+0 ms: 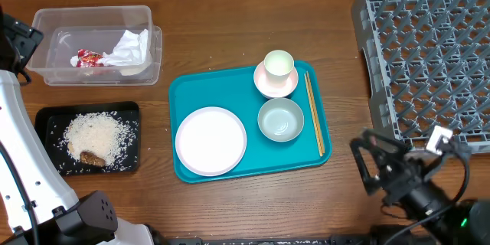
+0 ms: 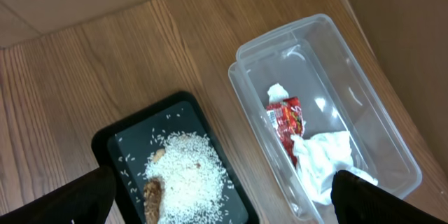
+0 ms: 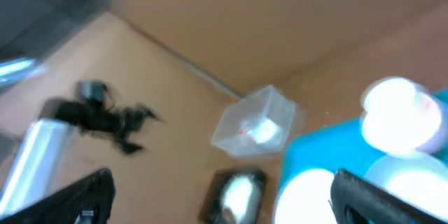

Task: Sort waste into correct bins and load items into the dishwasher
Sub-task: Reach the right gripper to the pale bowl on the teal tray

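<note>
I should swing my right gripper over the teal tray and down to the bowl's rim facing the plate point(image 3: 371, 173), where part of the tray is free.
The clear tub point(image 1: 46, 71) at the back left holds the crumpled napkin point(image 1: 130, 48) and the red-and-white wrapper point(image 1: 86, 58). The black tray point(image 1: 46, 119) in front of it holds rice point(image 1: 96, 134) and the brown scrap point(image 1: 92, 157). The plate point(image 1: 210, 141), the cup point(image 1: 279, 64) on its saucer point(image 1: 274, 84), the bowl point(image 1: 280, 119) and the chopsticks point(image 1: 314, 115) lie on the teal tray point(image 1: 184, 92). The grey dish rack point(image 1: 429, 53) stands at the back right. My left gripper point(image 2: 224, 182) is open above the tub and black tray. My right gripper point(image 1: 361, 162) is open and empty, right of the teal tray.
The left arm's white links point(image 1: 23, 161) run along the table's left edge. The rack's front rim point(image 1: 429, 142) lies just behind the right arm. The right wrist view is blurred; the tub point(image 3: 255, 122) and the teal tray point(image 3: 308, 150) show in it.
</note>
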Motion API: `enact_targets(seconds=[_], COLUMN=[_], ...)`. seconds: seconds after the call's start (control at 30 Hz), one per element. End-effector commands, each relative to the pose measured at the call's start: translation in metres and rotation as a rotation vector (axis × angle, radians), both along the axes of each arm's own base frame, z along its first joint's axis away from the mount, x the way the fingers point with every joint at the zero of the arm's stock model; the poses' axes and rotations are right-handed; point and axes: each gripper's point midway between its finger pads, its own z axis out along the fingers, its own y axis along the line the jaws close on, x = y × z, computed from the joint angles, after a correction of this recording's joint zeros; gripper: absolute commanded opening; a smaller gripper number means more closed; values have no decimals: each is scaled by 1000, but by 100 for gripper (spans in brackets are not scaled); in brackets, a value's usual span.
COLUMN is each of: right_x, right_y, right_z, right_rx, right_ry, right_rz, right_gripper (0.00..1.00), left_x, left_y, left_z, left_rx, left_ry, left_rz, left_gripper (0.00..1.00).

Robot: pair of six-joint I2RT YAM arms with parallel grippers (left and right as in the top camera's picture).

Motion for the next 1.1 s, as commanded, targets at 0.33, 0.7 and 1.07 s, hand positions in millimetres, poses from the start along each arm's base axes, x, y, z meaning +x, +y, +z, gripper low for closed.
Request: enact_targets(seconds=[0.33, 0.7, 1.07], right_x=[72, 95, 128], right_y=[10, 94, 164], right_z=[-79, -168, -222], right_rx=[-671, -1001, -882], right_ry=[463, 594, 618], right_rz=[122, 17, 133], right_gripper=[99, 100, 100], left_x=[0, 0, 0], left_y=[2, 2, 2], left_z=[1, 1, 1], left_rx=[1, 1, 1], left_ry=[-7, -7, -7], left_rz=[19, 19, 19], left_gripper=[100, 100, 100])
